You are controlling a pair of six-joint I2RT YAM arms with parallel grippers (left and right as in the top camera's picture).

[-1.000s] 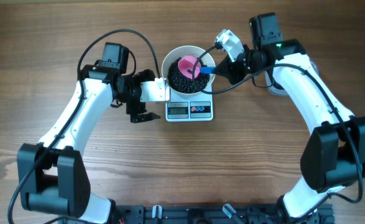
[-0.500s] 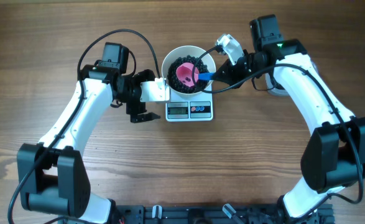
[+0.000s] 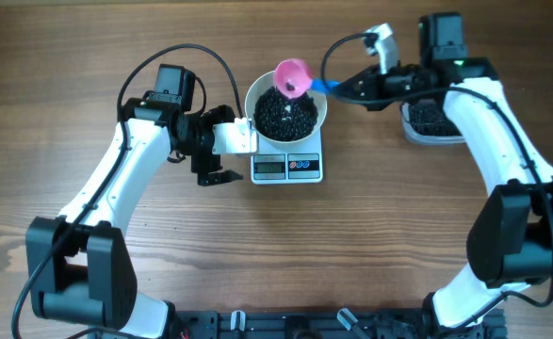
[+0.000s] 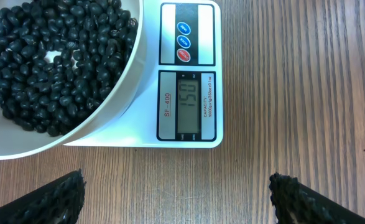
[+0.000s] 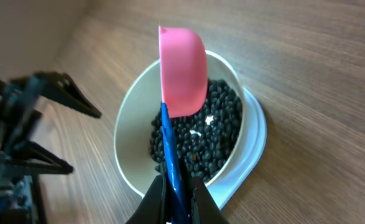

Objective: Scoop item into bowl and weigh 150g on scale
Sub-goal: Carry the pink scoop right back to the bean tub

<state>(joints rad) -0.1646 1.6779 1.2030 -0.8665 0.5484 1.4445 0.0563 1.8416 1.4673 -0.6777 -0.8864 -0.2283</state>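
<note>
The scale shows the target weight. So my right gripper swings to the right in the overhead view next, lowers the scoop (image 3: 292,77) into the clear tub (image 3: 431,120) and releases it.
The white bowl (image 3: 263,94) stands on the white scale (image 3: 287,167), holding black beans (image 3: 286,115). In the left wrist view the bowl (image 4: 117,81), its beans (image 4: 51,56) and the scale (image 4: 188,99) lie just ahead, and the display reads 150. My right gripper (image 3: 344,88) is shut on the blue handle of a pink scoop (image 3: 292,77), which hangs over the bowl's far rim. The right wrist view shows the scoop (image 5: 182,71) above the bowl (image 5: 132,143) and beans (image 5: 213,130), with my right gripper (image 5: 177,190) clamped on the handle. My left gripper (image 3: 212,175) is held open above the table left of the scale, its fingertips (image 4: 51,196) wide apart.
A clear tub (image 3: 429,120) with more black beans sits at the right, under my right arm. The wooden table (image 3: 285,245) spreads toward the front. My left arm (image 3: 116,179) reaches in from the left.
My right gripper has lifted the scoop out of the bowl and drawn back to the right and far side. The left arm has not moved.
</note>
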